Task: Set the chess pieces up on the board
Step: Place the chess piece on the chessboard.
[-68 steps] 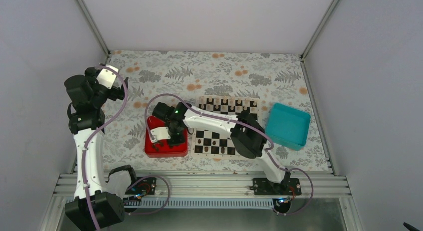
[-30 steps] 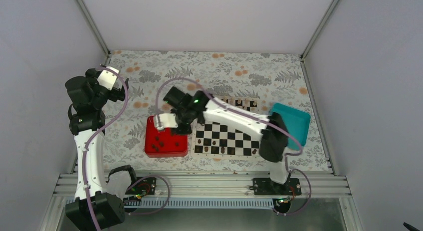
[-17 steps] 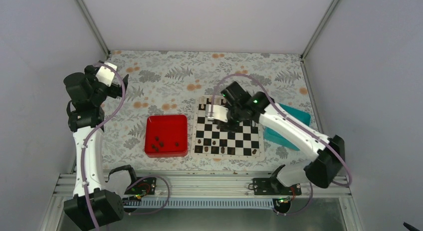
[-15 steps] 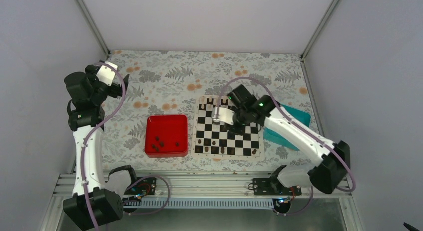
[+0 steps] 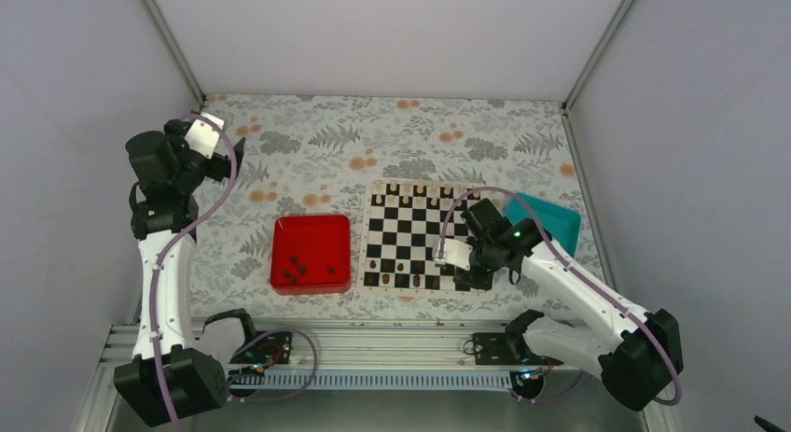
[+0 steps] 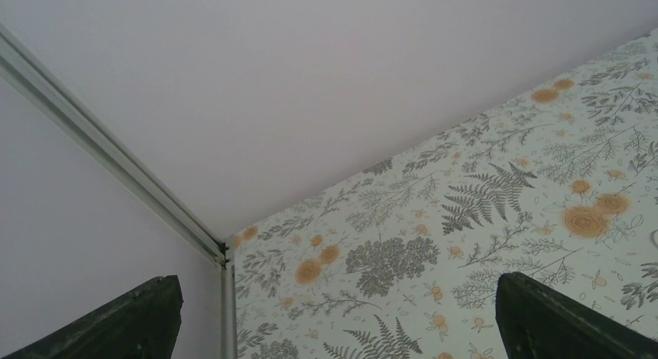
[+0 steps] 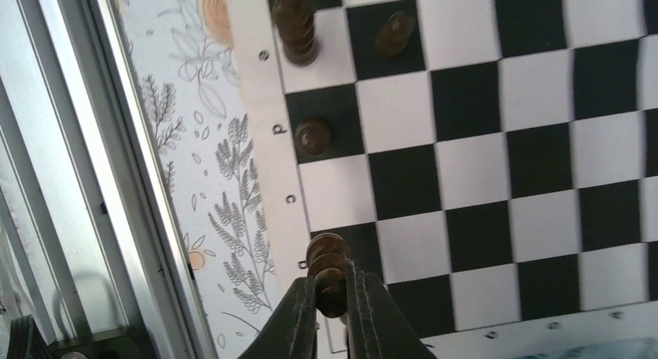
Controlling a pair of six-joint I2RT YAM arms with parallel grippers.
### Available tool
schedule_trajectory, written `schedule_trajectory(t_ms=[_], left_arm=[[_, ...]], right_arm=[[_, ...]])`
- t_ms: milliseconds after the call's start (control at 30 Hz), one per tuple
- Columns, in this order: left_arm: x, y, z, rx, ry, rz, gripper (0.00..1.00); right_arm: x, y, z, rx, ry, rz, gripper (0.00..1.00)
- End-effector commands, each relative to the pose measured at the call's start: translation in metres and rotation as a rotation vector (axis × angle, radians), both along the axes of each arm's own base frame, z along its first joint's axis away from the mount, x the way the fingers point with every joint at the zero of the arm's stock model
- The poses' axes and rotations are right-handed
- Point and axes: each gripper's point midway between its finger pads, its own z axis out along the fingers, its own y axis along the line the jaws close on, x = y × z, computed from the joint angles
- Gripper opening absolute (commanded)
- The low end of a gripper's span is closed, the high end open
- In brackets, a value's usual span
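The right gripper next moves down and toward the cream edge square marked c [image 5: 447, 284] [image 7: 339, 192], over that square, as it stands empty beside the dark piece at d.
The board [image 5: 422, 229] of black and cream squares lies mid-table. My right gripper [image 7: 331, 288] is shut on a dark brown chess piece [image 7: 329, 264], held over the board's [image 7: 465, 167] bordered corner. In the top view that gripper [image 5: 477, 272] hangs over the board's near right corner. Three dark chess pieces [image 7: 313, 136] stand on squares close to the board's edge, and a few [image 5: 400, 266] show along the near rows. More dark pieces [image 5: 293, 261] lie in the red tray [image 5: 312, 229]. My left gripper [image 6: 341, 328] is open and empty, raised at the far left [image 5: 220, 145].
A teal tray [image 5: 552, 219] sits right of the board, partly under my right arm. Pale-topped pieces [image 5: 424, 191] line the board's far edge. The floral cloth [image 5: 373, 138] covers the table, enclosed by white walls. A metal rail [image 5: 373, 339] runs along the near edge.
My right arm has swung from the red tray across the board to its near right corner, carrying a dark piece. The left arm has barely shifted.
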Motion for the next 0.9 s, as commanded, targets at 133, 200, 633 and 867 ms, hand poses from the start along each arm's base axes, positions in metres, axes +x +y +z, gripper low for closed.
schedule_trajectory(t_ms=[133,200,633,867], left_arm=[[0.000,0.001,0.011,0.006,-0.040,0.018,1.00],[0.000,0.001,0.010,0.007,-0.043,0.018,1.00],[-0.002,0.003,0.006,0.018,-0.038,0.028,1.00],[-0.002,0.003,0.004,0.016,-0.034,0.028,1.00]], right_arm=[[-0.003,0.010,-0.017,0.069,0.001,0.053,0.04],[-0.002,0.012,-0.022,0.069,0.008,0.062,0.04],[0.000,0.014,-0.042,0.039,0.046,0.109,0.04],[-0.003,0.011,-0.055,0.015,0.076,0.117,0.04]])
